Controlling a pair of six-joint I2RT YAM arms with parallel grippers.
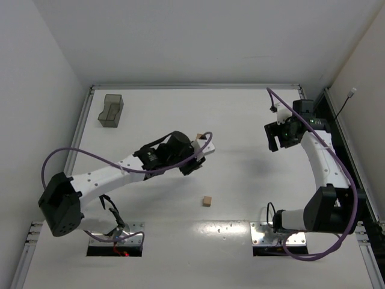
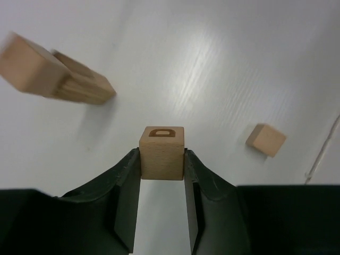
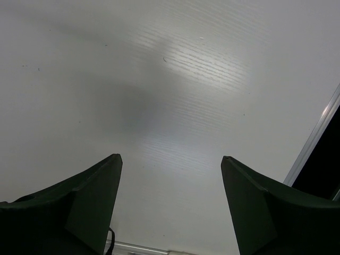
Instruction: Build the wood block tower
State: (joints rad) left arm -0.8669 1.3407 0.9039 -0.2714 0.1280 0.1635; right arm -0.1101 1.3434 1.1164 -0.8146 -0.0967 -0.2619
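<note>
The held block goes up and outward over the tower's top cube (image 1: 199, 136) (image 2: 25, 62) next, and my left gripper releases it there, since the tower stands apart from it.
In the left wrist view my left gripper (image 2: 162, 160) is shut on a wood block (image 2: 162, 149), a tan cube with a letter cut into its top face, clamped between both fingertips. The tower (image 2: 58, 79) is a short column of tan cubes, blurred, up and to the left of the held block and apart from it. Another loose wood block (image 2: 265, 139) lies on the table to the right. From above, the tower (image 1: 200, 138) stands just behind the left gripper (image 1: 194, 164), and the loose block (image 1: 207, 201) lies nearer the bases. My right gripper (image 1: 278, 137) hangs open over bare table with nothing between its fingers (image 3: 95, 186).
A dark grey translucent bin (image 1: 110, 110) stands at the far left corner of the table. A metal rail (image 1: 192, 87) borders the table's far edge. Purple cables loop off both arms. The right arm stays by the table's right edge (image 3: 313, 143).
</note>
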